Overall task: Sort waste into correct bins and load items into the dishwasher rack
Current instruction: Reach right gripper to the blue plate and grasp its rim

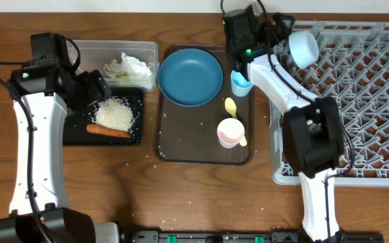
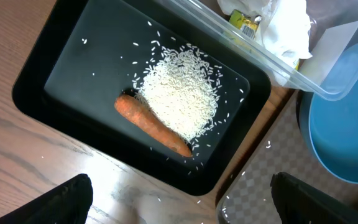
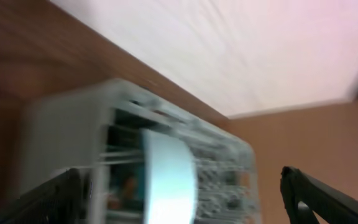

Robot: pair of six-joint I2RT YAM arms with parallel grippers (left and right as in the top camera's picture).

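Next, my right gripper swings to the unracked dark blue plate, below and to the left in the overhead view, and descends onto its spoon-side rim (image 1: 213, 94).
The white bowl (image 1: 304, 48) stands on edge in the grey dishwasher rack (image 1: 370, 101). My right gripper (image 1: 281, 31) is open just left of it. The blurred right wrist view shows the bowl (image 3: 169, 180) between my spread fingers (image 3: 182, 199). The dark blue plate (image 1: 190, 76), light blue cup (image 1: 240, 84), yellow spoon (image 1: 231, 108) and pink cup (image 1: 230, 131) are on the brown tray. Rice (image 1: 115, 113) and the carrot (image 1: 108, 131) lie in the black tray (image 1: 135, 135). Napkins (image 1: 130, 67) and the wrapper (image 2: 244, 22) are in the clear tub (image 1: 150, 47). My left gripper (image 2: 182, 205) is open and empty over the black tray's (image 2: 73, 68) far left corner.
The brown serving tray (image 1: 194, 142) lies between the bins and the rack. Loose rice grains are scattered on it and on the wooden table (image 1: 201, 196). My left arm stands along the table's left side.
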